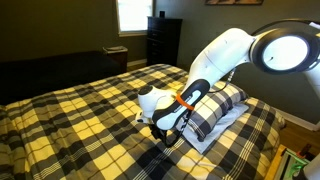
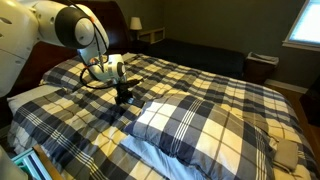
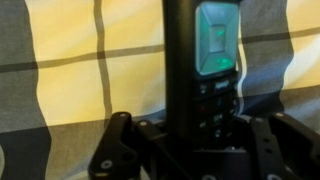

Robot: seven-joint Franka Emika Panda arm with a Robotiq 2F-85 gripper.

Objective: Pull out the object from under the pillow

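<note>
The handset is clear of the pillow, so next I need to keep my gripper low over the plaid bedcover (image 2: 129,111) beside the pillow's near end and open it to let go of the handset.
The object (image 3: 200,70) is a dark handset with a green-lit screen and small buttons. In the wrist view it stands lengthwise between my gripper's (image 3: 193,138) fingers, which are shut on it just above the yellow-and-black plaid bedcover (image 3: 70,60). In both exterior views my gripper (image 1: 163,128) (image 2: 125,98) hangs over the bedcover just beside the plaid pillow's (image 1: 215,108) (image 2: 205,125) near end, apart from it. The object is small but in sight in exterior view 2, held in my gripper.
A flat pale-blue pad (image 2: 150,155) lies under the pillow. A dark dresser (image 1: 163,40) stands by the window behind the bed. A nightstand with a lamp (image 2: 136,24) is at the head of the bed. The bed edge (image 1: 270,130) is close behind the pillow.
</note>
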